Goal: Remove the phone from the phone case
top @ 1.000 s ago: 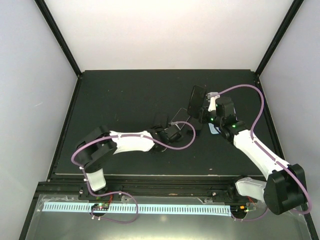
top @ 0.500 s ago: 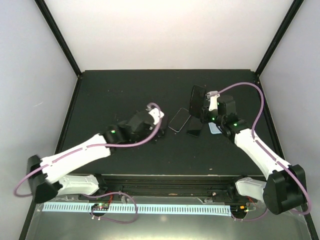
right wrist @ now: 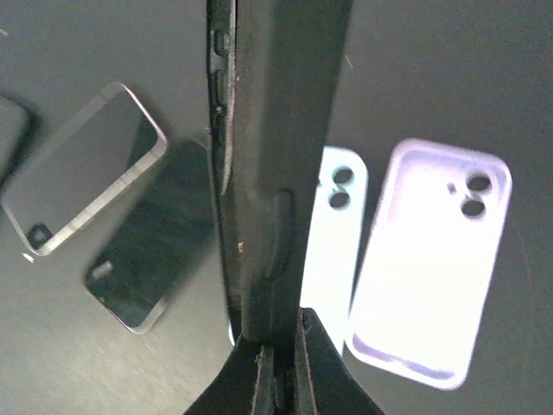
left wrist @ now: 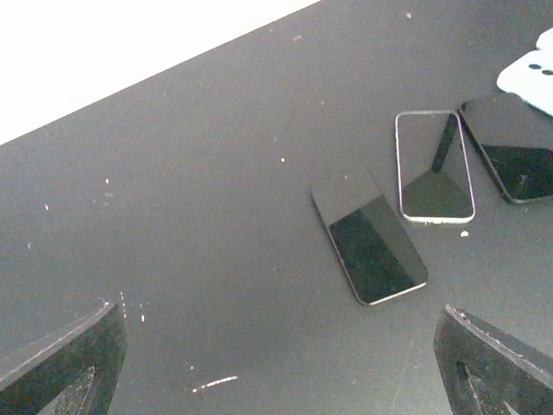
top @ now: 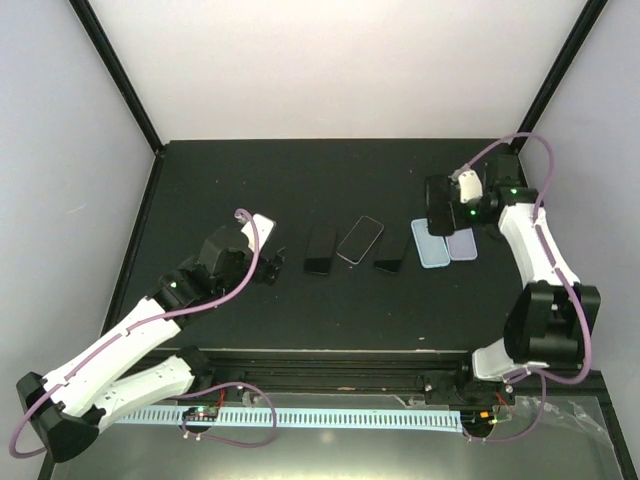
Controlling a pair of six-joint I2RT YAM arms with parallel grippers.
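Note:
I should next lower my right gripper past the lavender case and release the black case (top: 438, 203) on the bare tabletop beside it, as the other cases already lie there.
My right gripper (top: 441, 212) is shut on a black phone case (top: 438, 203) and holds it on edge above the back right of the table. In the right wrist view the case (right wrist: 276, 156) stands edge-on out of the shut gripper (right wrist: 278, 346); I cannot tell whether a phone is inside. Three bare phones lie in a row at mid-table: a black one (top: 321, 249), a silver-edged one (top: 360, 239) and another black one (top: 395, 255). My left gripper (top: 268, 262) is open and empty, left of the row; its fingers (left wrist: 60, 363) frame bare table (left wrist: 370, 235).
Two empty cases lie flat under the right gripper, a light blue one (top: 432, 246) and a lavender one (top: 462, 244), both seen from the right wrist (right wrist: 339, 251) (right wrist: 428, 259). Black frame posts stand at the table's back corners (top: 155, 150).
My left arm has drawn back to the left, away from the phones, leaving a black phone on the table. My right gripper has carried the black case to the right.

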